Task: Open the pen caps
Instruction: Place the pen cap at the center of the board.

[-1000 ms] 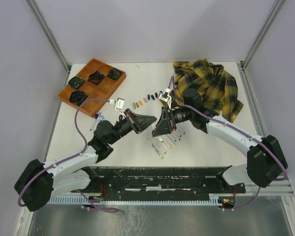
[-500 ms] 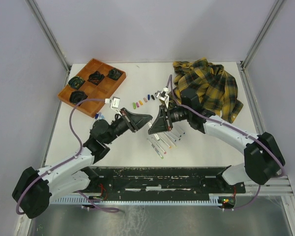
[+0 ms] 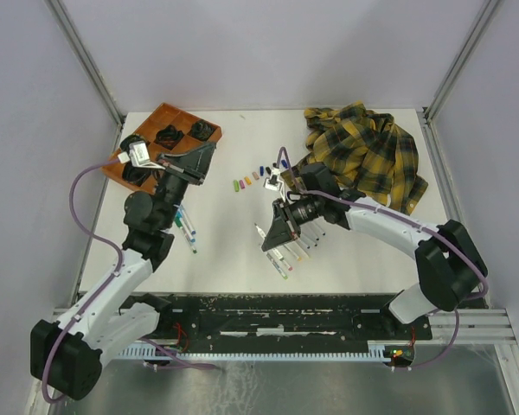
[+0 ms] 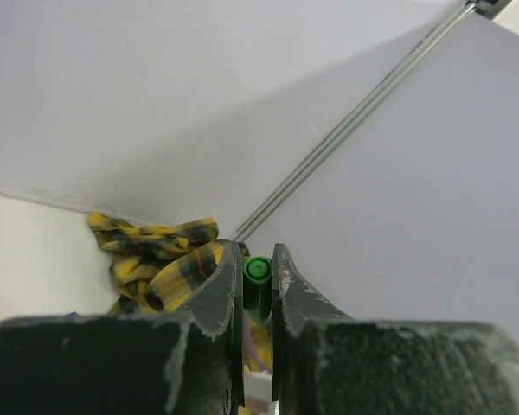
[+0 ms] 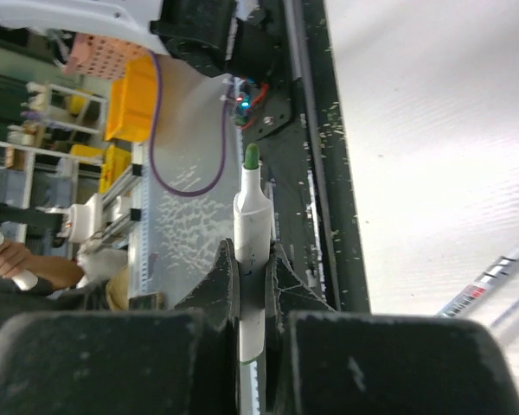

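Next, the left gripper tilts downward and lowers beside the light-green end of the row of loose pen caps, because the table is bare there.
My left gripper (image 3: 211,150) hangs over the tray's near corner, shut on a green pen cap (image 4: 258,275) whose round end shows between the jaws (image 4: 258,258). Just right of the table's middle, my right gripper (image 3: 265,242) is shut on a white marker barrel (image 5: 252,220); its bare green tip (image 5: 252,156) points past the jaws (image 5: 252,252). A row of loose pen caps (image 3: 253,177) in several colours lies between the two arms. More white markers (image 3: 291,254) lie under the right gripper, and a few others (image 3: 184,226) lie by the left arm.
An orange wooden tray (image 3: 168,111) with black objects in its compartments stands at the back left. A yellow-and-black plaid shirt (image 3: 368,151) is heaped at the back right. The black base rail (image 3: 285,316) runs along the near edge.
The grippers were tip to tip at the middle. The left arm has swung back left over the tray with the green cap; the right keeps the bare barrel, a little lower.
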`<state>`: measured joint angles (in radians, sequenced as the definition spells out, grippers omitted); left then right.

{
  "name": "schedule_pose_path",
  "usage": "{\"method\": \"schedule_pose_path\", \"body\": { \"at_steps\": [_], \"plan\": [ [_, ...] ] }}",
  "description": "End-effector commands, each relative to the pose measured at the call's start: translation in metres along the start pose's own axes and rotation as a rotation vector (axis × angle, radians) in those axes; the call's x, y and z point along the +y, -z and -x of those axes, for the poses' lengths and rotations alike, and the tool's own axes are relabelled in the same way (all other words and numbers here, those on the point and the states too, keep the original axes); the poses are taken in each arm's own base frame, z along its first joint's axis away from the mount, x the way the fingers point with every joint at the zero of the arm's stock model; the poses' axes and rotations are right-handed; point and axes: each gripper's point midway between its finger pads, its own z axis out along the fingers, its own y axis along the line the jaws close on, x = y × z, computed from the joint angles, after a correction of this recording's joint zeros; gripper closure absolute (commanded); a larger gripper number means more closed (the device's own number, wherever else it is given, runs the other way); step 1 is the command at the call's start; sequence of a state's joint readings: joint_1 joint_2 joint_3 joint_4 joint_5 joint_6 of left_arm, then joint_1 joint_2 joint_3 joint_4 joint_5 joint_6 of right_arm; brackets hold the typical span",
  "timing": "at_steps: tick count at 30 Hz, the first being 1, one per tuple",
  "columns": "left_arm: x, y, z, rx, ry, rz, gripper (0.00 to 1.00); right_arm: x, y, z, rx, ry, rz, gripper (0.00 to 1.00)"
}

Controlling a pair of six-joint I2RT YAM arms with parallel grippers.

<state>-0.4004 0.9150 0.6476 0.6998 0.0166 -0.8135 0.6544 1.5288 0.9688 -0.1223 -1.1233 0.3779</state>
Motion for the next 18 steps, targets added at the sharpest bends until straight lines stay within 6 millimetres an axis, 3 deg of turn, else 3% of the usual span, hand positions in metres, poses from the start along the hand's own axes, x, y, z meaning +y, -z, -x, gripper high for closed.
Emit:
{"method": "schedule_pose_path", "body": {
  "at_steps": [1,9,18],
  "plan": [
    [0.05,0.018,-0.021,0.041,-0.076,0.166,0.97,-0.005,0.015,0.013,0.016,0.148,-0.164,1.0],
    [0.159,0.068,-0.115,0.354,-0.089,0.537,0.97,-0.013,0.029,0.02,0.003,0.212,-0.302,1.0],
    [0.247,0.077,-0.158,0.607,-0.238,0.923,0.97,-0.017,0.027,0.016,0.029,0.192,-0.297,1.0]
  ]
}}
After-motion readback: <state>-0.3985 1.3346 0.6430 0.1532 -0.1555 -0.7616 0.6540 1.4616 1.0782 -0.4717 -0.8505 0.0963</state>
